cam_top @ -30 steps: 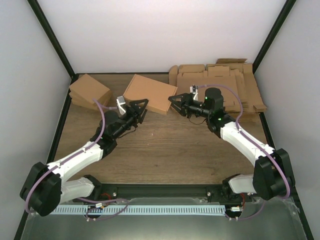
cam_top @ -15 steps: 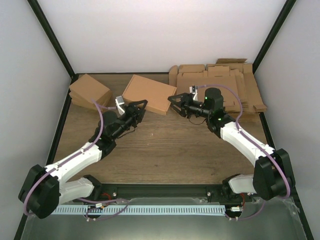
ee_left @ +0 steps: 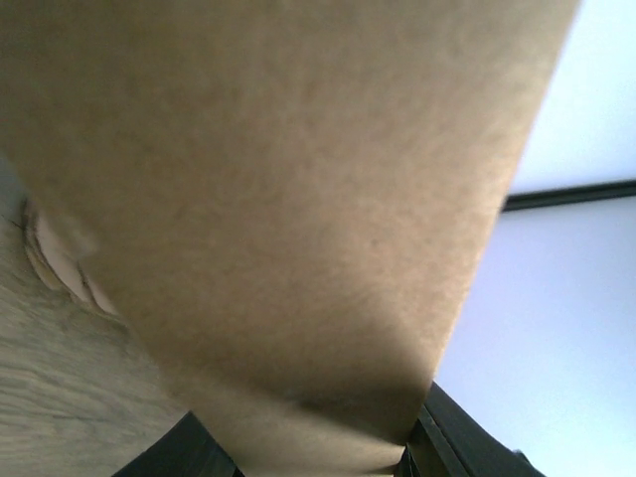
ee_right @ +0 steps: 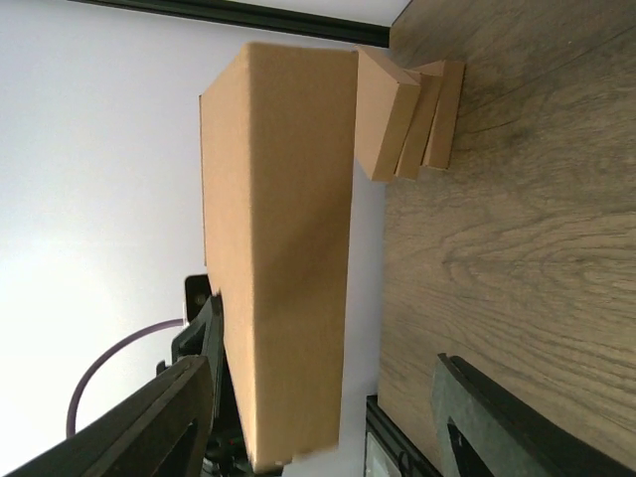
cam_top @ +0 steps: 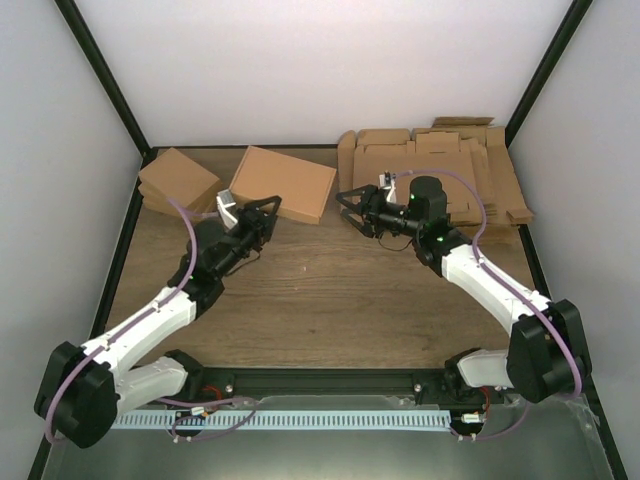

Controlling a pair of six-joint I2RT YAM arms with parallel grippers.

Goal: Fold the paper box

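Note:
The robot should move its left gripper to the left in the top view and down onto the pile of brown boxes to let go of the paper box, because the box is closed.
The paper box (cam_top: 283,183) is a closed, shallow brown box at the back middle of the table. My left gripper (cam_top: 262,209) is shut on its near edge and holds it tilted off the table. In the left wrist view the box (ee_left: 278,199) fills the frame, with its edge between the two dark fingers of the left gripper (ee_left: 308,459). My right gripper (cam_top: 350,206) is open and empty just right of the box, not touching it. In the right wrist view the box (ee_right: 283,248) hangs beyond the spread fingers of the right gripper (ee_right: 320,397).
A pile of small brown boxes (cam_top: 178,180) sits at the back left and also shows in the right wrist view (ee_right: 407,109). A thick stack of flat tabbed cardboard sheets (cam_top: 450,165) lies at the back right. Black frame posts and white walls bound the table.
My left gripper has moved left and back with the box, drawing it away from the right gripper. The right gripper has barely moved and is opening.

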